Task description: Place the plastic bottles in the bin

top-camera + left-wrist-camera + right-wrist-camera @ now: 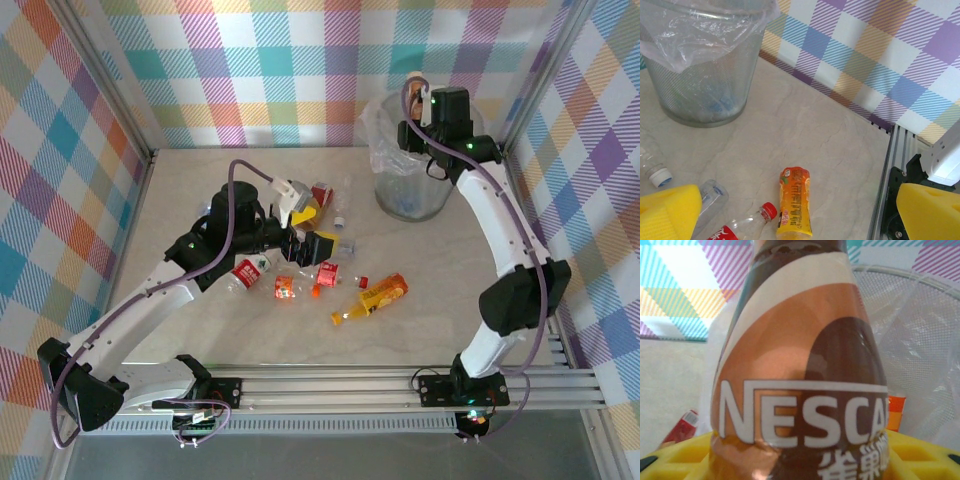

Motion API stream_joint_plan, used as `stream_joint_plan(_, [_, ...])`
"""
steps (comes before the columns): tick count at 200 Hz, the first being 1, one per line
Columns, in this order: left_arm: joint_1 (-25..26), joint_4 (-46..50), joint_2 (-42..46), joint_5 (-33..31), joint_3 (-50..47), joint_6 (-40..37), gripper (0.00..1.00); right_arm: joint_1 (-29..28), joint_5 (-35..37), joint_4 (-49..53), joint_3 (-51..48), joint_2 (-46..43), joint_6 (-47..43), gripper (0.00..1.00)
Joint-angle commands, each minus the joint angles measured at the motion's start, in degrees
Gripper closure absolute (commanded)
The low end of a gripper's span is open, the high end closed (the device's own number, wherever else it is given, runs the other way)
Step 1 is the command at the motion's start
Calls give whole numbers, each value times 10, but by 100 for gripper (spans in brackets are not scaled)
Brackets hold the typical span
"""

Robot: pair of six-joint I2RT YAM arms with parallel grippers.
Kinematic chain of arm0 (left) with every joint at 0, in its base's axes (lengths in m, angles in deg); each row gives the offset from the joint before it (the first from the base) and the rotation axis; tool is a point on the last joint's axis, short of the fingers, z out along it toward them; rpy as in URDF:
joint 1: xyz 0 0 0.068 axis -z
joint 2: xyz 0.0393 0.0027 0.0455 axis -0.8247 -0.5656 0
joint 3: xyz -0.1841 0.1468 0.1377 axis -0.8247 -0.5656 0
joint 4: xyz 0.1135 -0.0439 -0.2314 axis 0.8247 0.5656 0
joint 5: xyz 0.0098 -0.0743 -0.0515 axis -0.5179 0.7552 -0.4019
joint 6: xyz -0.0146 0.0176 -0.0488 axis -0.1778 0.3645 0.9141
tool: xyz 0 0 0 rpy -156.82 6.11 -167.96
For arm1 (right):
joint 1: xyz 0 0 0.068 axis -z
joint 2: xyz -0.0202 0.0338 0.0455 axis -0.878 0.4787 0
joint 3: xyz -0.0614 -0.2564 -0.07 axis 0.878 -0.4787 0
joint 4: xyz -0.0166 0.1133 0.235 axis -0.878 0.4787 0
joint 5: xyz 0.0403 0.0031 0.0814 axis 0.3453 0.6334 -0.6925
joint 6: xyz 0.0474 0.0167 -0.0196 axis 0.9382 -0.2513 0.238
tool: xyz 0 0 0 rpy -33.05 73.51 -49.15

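Note:
My right gripper lowers the brown Nescafe bottle [800,365] toward the middle of the bin next, then releases it, since the bin's bag-lined opening is just below.
The bin [410,185], a translucent grey wastebasket with a clear bag, stands at the back right. Just above its rim my right gripper [418,100] is shut on a brown Nescafe bottle [800,365], whose label sits between the yellow fingers [925,455]. Several plastic bottles lie mid-table: a red-labelled one [250,270], small ones [285,287] and an orange one [383,293]. My left gripper [312,228] hovers open over them. In the left wrist view its yellow pads [667,210] stand wide on either side of the orange bottle [794,200], beside a red-capped bottle [747,225].
Plaid walls enclose the table on three sides. An aluminium rail [400,385] runs along the near edge and the right side [885,185]. A clear bottle with a white cap [652,167] lies near the foot of the bin [700,85].

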Motion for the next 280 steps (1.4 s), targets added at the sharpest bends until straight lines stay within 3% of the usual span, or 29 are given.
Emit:
stream_joint_plan(1, [8, -23, 16, 6, -14, -11, 0, 19, -17, 32, 51, 30, -15, 51])
stream_joint_plan(49, [7, -52, 26, -22, -35, 2, 0, 53, -78, 89, 114, 95, -4, 52])
stream_joint_plan(128, [7, -190, 88, -102, -120, 51, 0, 78, -100, 169, 182, 169, 10, 53])
stream_joint_plan(175, [7, -203, 108, -149, -135, 49, 0, 84, -112, 198, 195, 192, 17, 53])
stream_joint_plan(280, [8, -159, 91, -130, -106, 61, 0, 86, -130, 215, 227, 193, 27, 29])
